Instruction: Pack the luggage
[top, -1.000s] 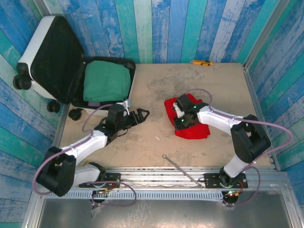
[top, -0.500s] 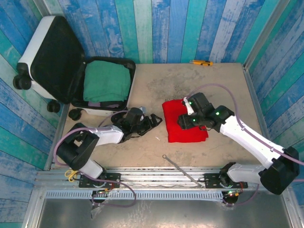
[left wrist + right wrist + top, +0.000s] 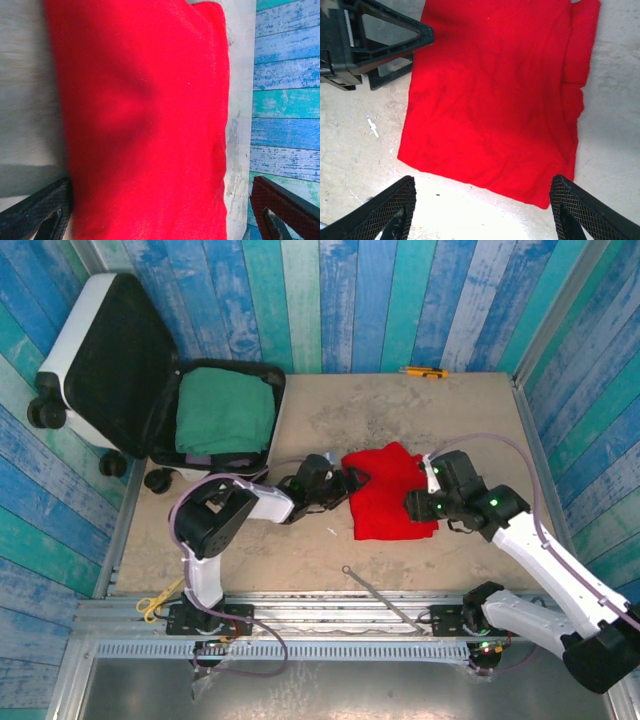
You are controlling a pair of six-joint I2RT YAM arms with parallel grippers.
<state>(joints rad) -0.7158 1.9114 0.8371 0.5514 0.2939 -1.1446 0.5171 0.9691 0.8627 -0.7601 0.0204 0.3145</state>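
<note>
The red cloth still lies below the left gripper's open fingers, so the left gripper needs to go lower at the cloth's edge facing the suitcase (image 3: 354, 500) (image 3: 82, 200) and then close.
The luggage (image 3: 70, 340), a white hard-shell suitcase with black lining, lies open at the far left with a folded green cloth (image 3: 225, 410) in its near half. A folded red cloth (image 3: 390, 498) lies flat mid-table. My left gripper (image 3: 350, 484) stands open at the cloth's left edge. In the left wrist view the red cloth (image 3: 145, 115) spans the gap of the left gripper (image 3: 160, 220). My right gripper (image 3: 418, 506) is open at the cloth's right side. In the right wrist view the red cloth (image 3: 495, 100) lies just beyond the empty right gripper (image 3: 485, 215).
A yellow and black tool (image 3: 425, 372) lies at the table's back edge. A thin metal rod (image 3: 375, 590) and yellow-handled scissors (image 3: 155, 600) rest near the front rail. A suitcase wheel (image 3: 158, 480) sits on the table. Blue plank walls close in three sides.
The right gripper has opened, let go of the red cloth and drawn back to the right. The left gripper has moved right up to the cloth's left edge. The cloth now lies flat.
</note>
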